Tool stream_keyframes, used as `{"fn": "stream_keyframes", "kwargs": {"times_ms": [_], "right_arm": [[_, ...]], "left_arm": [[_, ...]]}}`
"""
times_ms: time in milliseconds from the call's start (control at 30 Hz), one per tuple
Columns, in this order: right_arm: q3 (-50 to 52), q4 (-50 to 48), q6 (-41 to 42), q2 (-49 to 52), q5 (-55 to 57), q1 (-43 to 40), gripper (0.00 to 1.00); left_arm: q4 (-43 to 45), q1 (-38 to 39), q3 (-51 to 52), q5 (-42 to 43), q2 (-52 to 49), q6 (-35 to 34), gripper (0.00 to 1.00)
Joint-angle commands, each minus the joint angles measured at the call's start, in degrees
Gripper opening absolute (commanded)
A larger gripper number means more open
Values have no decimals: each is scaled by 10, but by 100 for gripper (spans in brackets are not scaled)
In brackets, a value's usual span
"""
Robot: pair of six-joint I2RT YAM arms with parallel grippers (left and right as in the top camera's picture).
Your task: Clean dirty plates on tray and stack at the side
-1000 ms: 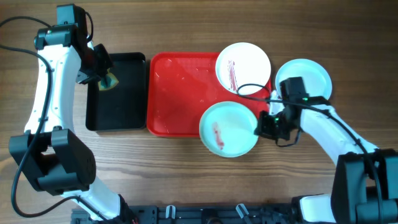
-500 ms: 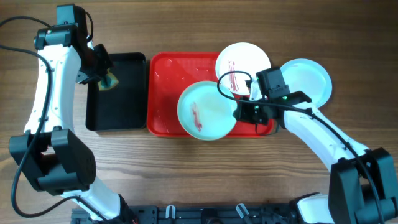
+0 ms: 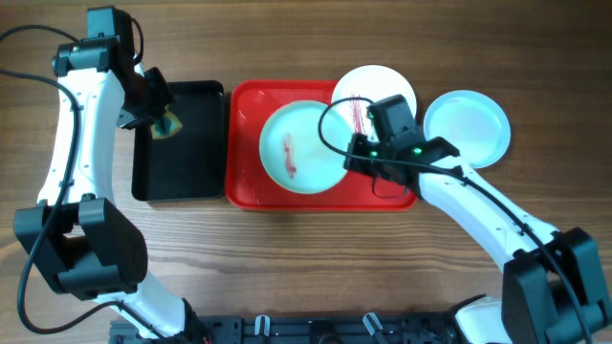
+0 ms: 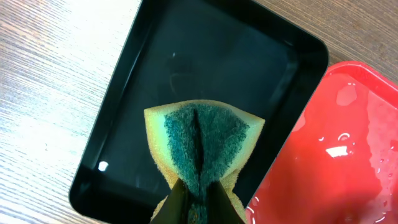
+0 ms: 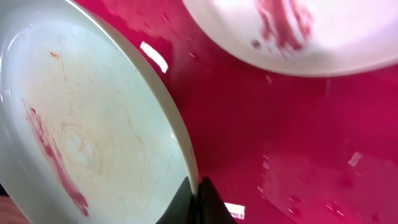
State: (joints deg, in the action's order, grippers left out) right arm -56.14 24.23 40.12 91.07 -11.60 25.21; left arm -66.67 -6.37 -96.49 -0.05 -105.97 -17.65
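Note:
The right gripper moves down, and to the left in the overhead view, next. It releases the plate on the tray's empty end, clear of the white plate.
My right gripper is shut on the rim of a pale mint-blue plate with a red sauce streak, holding it over the red tray. A white plate with red streaks rests on the tray's far right corner. A clean mint-blue plate lies on the table right of the tray. My left gripper is shut on a yellow-green sponge above the black tray.
The black tray sits directly left of the red tray, their rims nearly touching. The red tray's surface looks wet. Bare wooden table surrounds both trays.
My right gripper has carried the streaked mint-blue plate leftwards from the tray's front right edge to over the middle of the red tray. The left arm has not moved.

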Motion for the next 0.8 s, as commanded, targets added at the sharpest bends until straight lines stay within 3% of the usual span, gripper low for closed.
{"fn": "stream_keyframes", "kwargs": {"times_ms": [0,200,400,433,533,633,767], "right_arm": [[-27,-21,71,43,50,35,4],[-27,-44,150,114,50,80,4],[-28,-43,152,124,37,89,6],[-28,-46,138,123,25,89,16],[-41,-37,99,123,12,89,33],[-86,4,18,123,23,88,44],[-159,68,-79,123,49,76,51]], "left_arm": [[0,2,0,7,1,7,4],[0,2,0,7,1,7,4],[0,1,0,7,1,7,4],[0,1,0,7,1,7,4],[0,2,0,7,1,7,4],[0,2,0,7,1,7,4],[2,2,0,7,1,7,4]]}}
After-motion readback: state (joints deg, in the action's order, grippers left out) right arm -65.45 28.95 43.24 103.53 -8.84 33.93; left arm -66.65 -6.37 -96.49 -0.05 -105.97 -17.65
